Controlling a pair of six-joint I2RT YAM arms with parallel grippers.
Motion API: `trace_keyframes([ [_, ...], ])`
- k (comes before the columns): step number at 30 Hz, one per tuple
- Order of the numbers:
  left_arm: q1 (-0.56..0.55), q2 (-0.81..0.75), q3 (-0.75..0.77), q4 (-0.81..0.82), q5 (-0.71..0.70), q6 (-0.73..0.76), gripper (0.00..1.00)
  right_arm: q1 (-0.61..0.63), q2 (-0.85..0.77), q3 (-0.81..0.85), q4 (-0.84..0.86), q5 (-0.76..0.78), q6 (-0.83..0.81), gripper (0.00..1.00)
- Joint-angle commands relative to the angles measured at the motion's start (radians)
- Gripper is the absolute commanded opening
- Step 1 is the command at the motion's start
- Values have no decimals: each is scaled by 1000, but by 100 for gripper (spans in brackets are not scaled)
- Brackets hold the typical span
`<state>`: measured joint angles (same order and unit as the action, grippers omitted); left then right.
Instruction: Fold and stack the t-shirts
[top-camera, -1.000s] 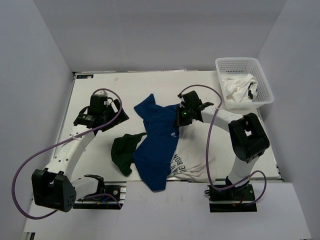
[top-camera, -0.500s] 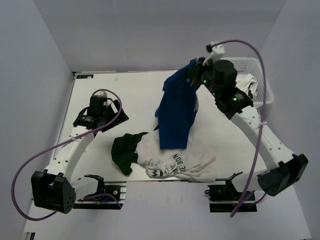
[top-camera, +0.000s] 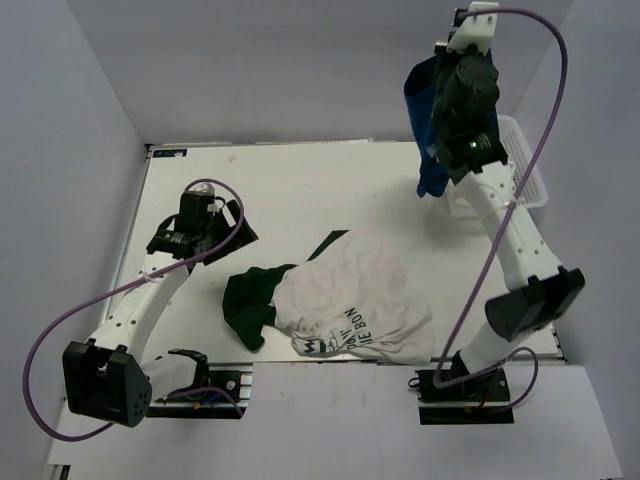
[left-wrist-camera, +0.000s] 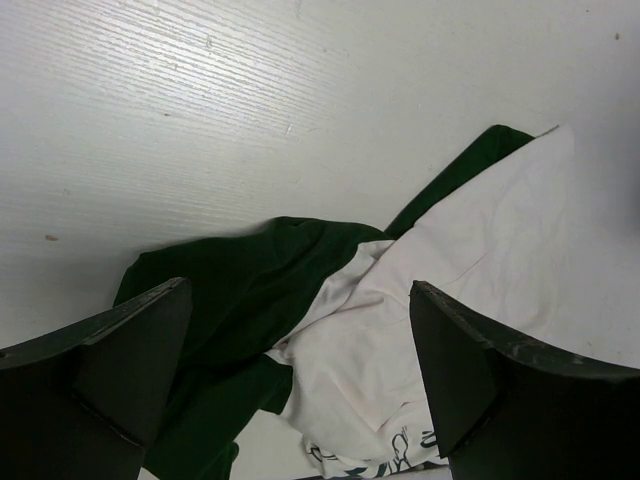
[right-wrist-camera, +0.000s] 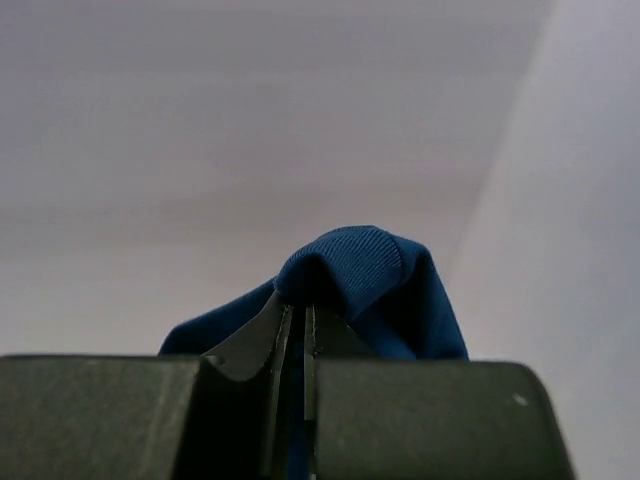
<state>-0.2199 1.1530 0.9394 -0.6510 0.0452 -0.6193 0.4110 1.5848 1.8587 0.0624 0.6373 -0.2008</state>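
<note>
The mesh basket (top-camera: 521, 165) stands below my right gripper and to its right in the top view, the blue cloth beside it. Next I swing over, lower and release.
My right gripper (top-camera: 447, 52) is raised high at the back right, shut on a fold of the royal blue t-shirt (top-camera: 424, 125), which hangs below it off the table. The right wrist view shows the jaws (right-wrist-camera: 297, 322) pinched on the blue cloth (right-wrist-camera: 362, 262). Spread rumpled near the front of the table lies the white t-shirt (top-camera: 362, 292) with dark green sleeves (top-camera: 247, 302) and a dark print. My left gripper (top-camera: 226, 230) hovers open over its left side; in the left wrist view the green sleeve (left-wrist-camera: 250, 285) and white body (left-wrist-camera: 470, 260) lie below the gripper (left-wrist-camera: 300, 292).
A white mesh basket (top-camera: 532, 172) stands at the back right corner, partly hidden behind my right arm. White walls close in the table on three sides. Both arm bases and cables sit at the near edge.
The right gripper has lifted the blue t-shirt off the white one, up and toward the back right, uncovering the white shirt. The left arm has not moved.
</note>
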Motion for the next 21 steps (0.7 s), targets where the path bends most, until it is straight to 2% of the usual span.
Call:
trace_keyframes([
  [1, 2, -16, -4, -5, -5, -3, 100, -50, 88, 155, 166, 142, -207, 0],
  [5, 2, -16, -13, -15, -19, -3, 100, -161, 207, 366, 174, 160, -293, 0],
  [7, 2, 4, -13, -24, -31, -3, 100, -202, 254, 387, 171, 156, -298, 0],
  [12, 2, 59, 16, -33, -31, -3, 100, -304, 251, 338, 148, 64, -232, 0],
  [17, -9, 85, 50, -24, -1, -3, 100, -386, 316, 321, 143, 48, -203, 0],
  [21, -9, 85, 50, -24, -13, -3, 100, -449, 357, 266, 64, 27, -123, 0],
])
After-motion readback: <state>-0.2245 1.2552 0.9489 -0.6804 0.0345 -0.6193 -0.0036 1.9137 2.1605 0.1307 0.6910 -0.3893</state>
